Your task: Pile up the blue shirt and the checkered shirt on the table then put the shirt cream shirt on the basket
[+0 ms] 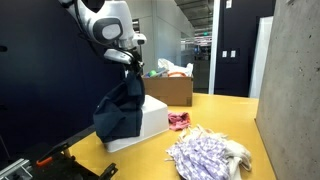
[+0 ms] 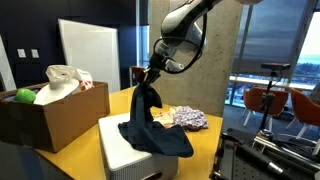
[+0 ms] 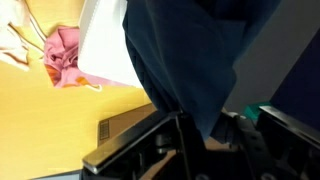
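The gripper lowers the held end of the dark blue shirt toward the white box point(image 3: 110, 42) next.
My gripper point(image 1: 129, 66) is shut on the dark blue shirt point(image 1: 122, 108) and holds it up by one end. The shirt's lower part drapes on the white box point(image 1: 150, 122). In an exterior view the gripper point(image 2: 150, 77) holds the blue shirt point(image 2: 150, 125) over the white box point(image 2: 118, 148). In the wrist view the blue shirt point(image 3: 190, 60) hangs between the jaws point(image 3: 208, 128). The checkered shirt point(image 1: 205, 157) lies crumpled on the yellow table point(image 1: 220, 115); it also shows in an exterior view point(image 2: 190, 119). A pink cloth point(image 1: 179, 121) lies beside the box, also in the wrist view point(image 3: 62, 55).
A cardboard box point(image 1: 170, 88) stands at the table's far end; in an exterior view it point(image 2: 55, 112) holds some white things point(image 2: 62, 80) and a green thing point(image 2: 24, 96). A concrete wall point(image 1: 295, 80) borders the table.
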Motion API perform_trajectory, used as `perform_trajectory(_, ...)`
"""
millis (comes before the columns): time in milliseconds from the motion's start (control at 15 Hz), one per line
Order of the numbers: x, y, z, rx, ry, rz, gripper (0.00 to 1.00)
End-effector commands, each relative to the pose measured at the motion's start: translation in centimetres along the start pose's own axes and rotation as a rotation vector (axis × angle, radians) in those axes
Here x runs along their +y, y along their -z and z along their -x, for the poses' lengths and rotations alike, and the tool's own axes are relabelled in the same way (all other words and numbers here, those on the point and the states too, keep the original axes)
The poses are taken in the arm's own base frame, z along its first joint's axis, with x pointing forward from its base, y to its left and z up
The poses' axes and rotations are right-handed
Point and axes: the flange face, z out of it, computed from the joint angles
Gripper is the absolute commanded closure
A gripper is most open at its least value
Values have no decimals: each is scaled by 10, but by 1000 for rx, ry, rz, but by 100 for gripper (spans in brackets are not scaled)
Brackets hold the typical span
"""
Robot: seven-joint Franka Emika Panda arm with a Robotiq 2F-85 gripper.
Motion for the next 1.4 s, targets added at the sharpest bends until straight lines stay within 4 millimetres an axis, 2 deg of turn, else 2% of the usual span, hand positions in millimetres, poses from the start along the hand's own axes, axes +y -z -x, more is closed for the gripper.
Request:
perform_trajectory(0,-2,-40,4,-77,26,-1,97)
perform_trajectory(200,-30,-64,31,-196,76,-40,97)
perform_trajectory(400,-49,-75,51,-303,91,-57,97)
perform_trajectory(533,-48,-79,56,-337,91,-52,97)
perform_trajectory(733,-34,-90,64,-389,76,-50,97)
perform_trajectory(800,-33,-90,65,-407,77,-62,84)
perform_trajectory(867,-34,-88,65,-409,72,-73,63)
perform_trajectory(1000,-43,-70,61,-396,88,-73,59)
perform_trajectory(1200,-53,-39,42,-295,125,-39,39)
perform_trajectory(1333,-50,-32,28,-264,127,-23,24)
